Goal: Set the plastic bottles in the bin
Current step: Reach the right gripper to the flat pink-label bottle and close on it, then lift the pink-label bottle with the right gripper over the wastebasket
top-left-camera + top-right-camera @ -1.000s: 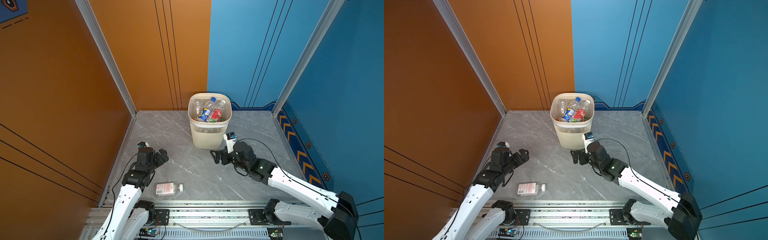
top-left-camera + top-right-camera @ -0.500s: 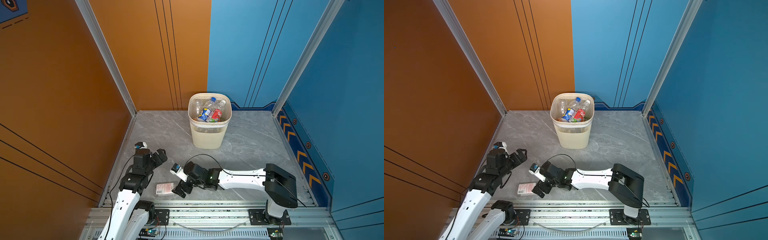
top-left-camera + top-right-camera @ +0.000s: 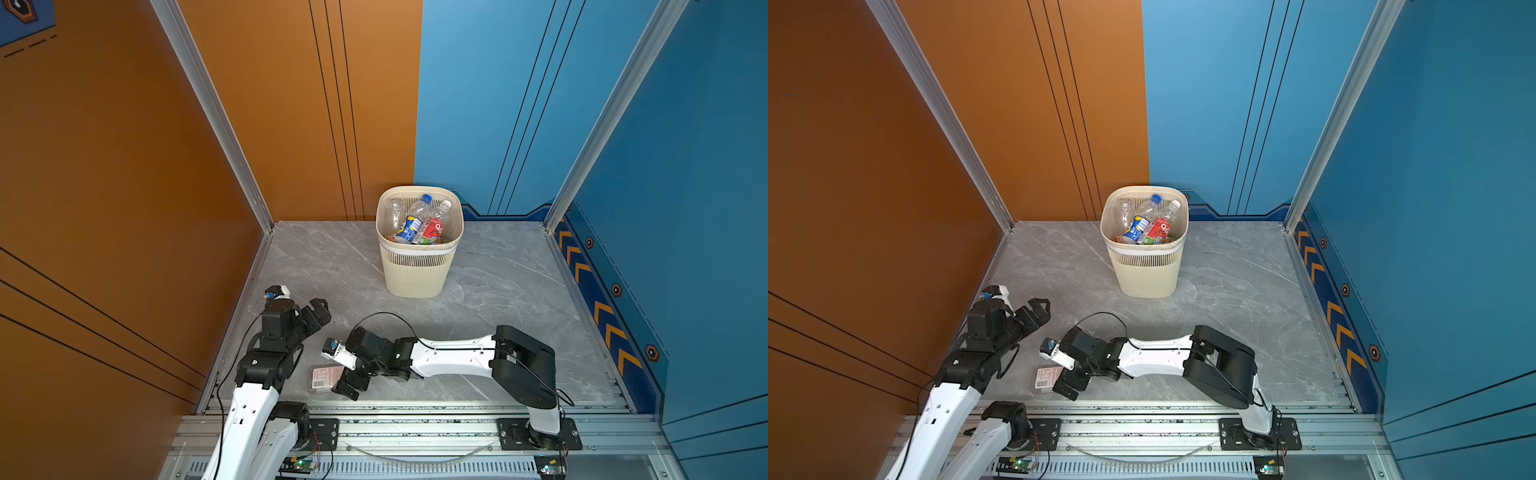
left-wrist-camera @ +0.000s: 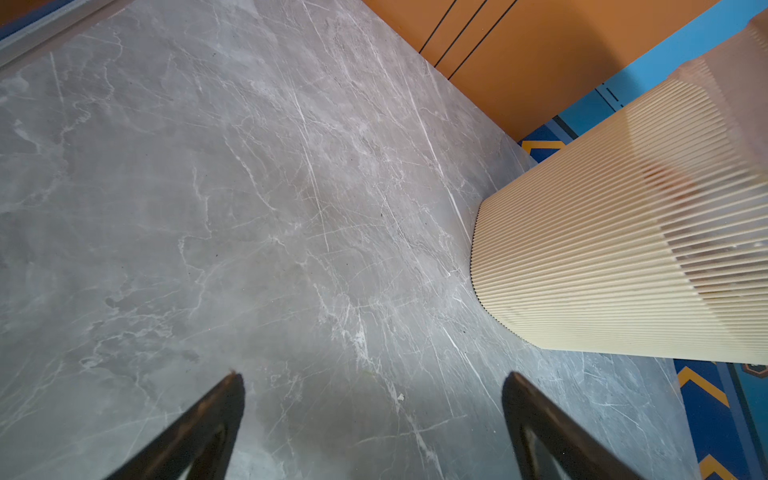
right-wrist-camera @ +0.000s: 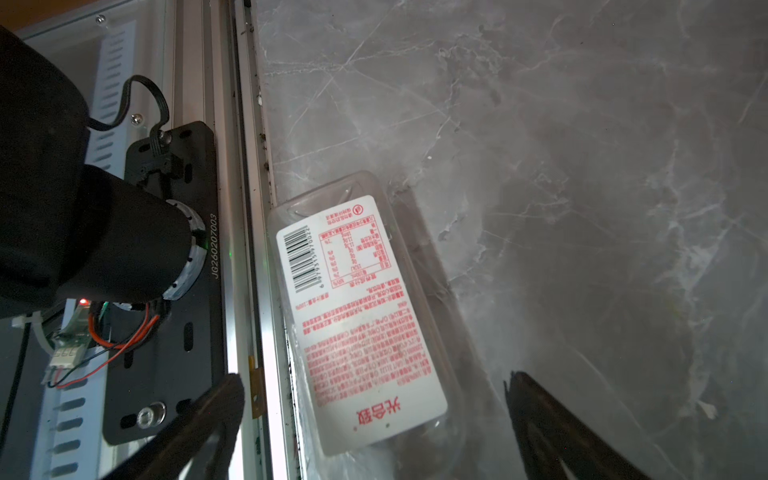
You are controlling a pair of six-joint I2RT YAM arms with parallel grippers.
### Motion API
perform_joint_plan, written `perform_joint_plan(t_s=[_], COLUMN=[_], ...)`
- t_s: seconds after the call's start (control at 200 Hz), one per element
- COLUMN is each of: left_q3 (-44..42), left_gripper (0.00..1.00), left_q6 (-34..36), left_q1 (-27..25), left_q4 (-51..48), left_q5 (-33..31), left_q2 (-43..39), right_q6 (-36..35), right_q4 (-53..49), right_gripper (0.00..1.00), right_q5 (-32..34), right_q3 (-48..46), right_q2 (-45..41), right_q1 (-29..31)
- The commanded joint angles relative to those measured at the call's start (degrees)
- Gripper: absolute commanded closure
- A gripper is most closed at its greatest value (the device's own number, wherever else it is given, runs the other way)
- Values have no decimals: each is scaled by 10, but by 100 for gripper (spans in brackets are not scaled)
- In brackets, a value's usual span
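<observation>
Next, my right gripper lowers its spread fingers astride the bottle's white label (image 3: 328,377) (image 5: 366,348) and closes across the long sides. The flat clear bottle lies below, already between them.
A flat clear bottle (image 3: 323,377) (image 3: 1046,378) with a white label printed in red lies on the grey floor against the front rail. My right gripper (image 3: 348,382) (image 3: 1070,381) reaches across to the left and hovers over its near end, covering the cap. In the right wrist view the bottle (image 5: 357,316) lies between the spread fingers of the open right gripper (image 5: 374,376), neither finger touching it. My left gripper (image 3: 318,311) (image 3: 1038,309) (image 4: 372,376) is open over bare floor. The cream bin (image 3: 417,274) (image 3: 1146,274) (image 4: 623,249) at the back holds several bottles (image 3: 409,228) (image 3: 1136,228).
The aluminium front rail (image 3: 395,409) (image 5: 249,249) runs right beside the lying bottle. The left arm's base (image 5: 83,232) and its wiring sit just past the rail. Orange wall on the left, blue wall on the right.
The right arm swung from beside the bin to the front left and came down over the lying bottle. The left arm drew back a little. Both grippers stayed open.
</observation>
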Motion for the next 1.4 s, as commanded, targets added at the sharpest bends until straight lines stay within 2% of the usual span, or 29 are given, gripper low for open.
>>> perform_joint_plan(t_s=[0.0,0.25,0.461,0.621,0.766,0.996,1.187,1.392], left_q3=[7,6,5,0,-3,3,4,-3], left_gripper=[2,2,2,2,3,3,2,2], left_q6=[11,12,13,13,14,10,10,12], left_q1=[6,12,16,20,25,30,30,29], left_q4=[-7,-8,-9,-7,-6,15,56,101], left_q5=[12,15,18,21,24,53,97,164], left_q2=[-3,-3,-3,-3,-4,-4,0,3], right_q6=[-20,-12,2,7,19,47,88,110], right_q4=[-33,-35,-37,-40,-34,-10,21,33], right_gripper=[0,0,4,10,22,36,42,43], right_q5=[-18,-3,5,8,8,29,75,128], right_q3=[25,51,73,84,82,46,-17,-65], right_q2=[19,62,90,104,103,67,0,-66], right_q1=[5,2,-4,-8,-15,-30,-51,-73])
